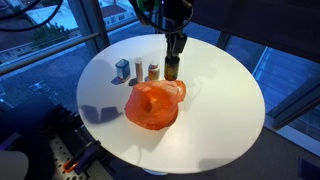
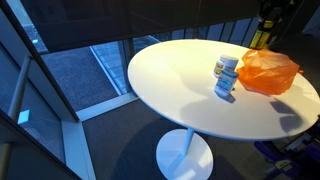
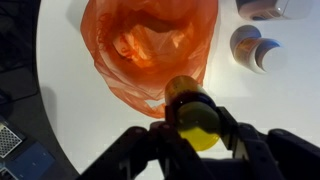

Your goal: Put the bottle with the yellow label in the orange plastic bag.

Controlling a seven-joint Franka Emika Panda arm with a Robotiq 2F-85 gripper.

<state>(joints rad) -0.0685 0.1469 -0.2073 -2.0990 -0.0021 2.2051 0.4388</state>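
The robot's gripper needs to move across the bag's rim next and go down to let go of the bottle inside the bag's opening [image 1: 154, 97] [image 3: 158, 50], which faces up and lies below the gripper.
My gripper [image 1: 174, 60] is shut on the bottle with the yellow label [image 1: 172, 69] and holds it well above the table, at the far edge of the orange plastic bag [image 1: 154, 104]. In the wrist view the bottle [image 3: 194, 115] shows its dark body and yellow part between my fingers [image 3: 197, 122], with the open mouth of the bag [image 3: 148, 45] just ahead of it. In an exterior view the bag [image 2: 268, 71] lies crumpled at the table's right side, and my gripper [image 2: 262, 38] with the yellow bottle [image 2: 259, 41] is behind it.
The round white table [image 1: 220, 110] carries three other small bottles [image 1: 137, 69] left of my gripper; two of them show in the wrist view [image 3: 256, 48], and they stand to the left of the bag in an exterior view [image 2: 226, 75]. Windows and a dark floor surround the table.
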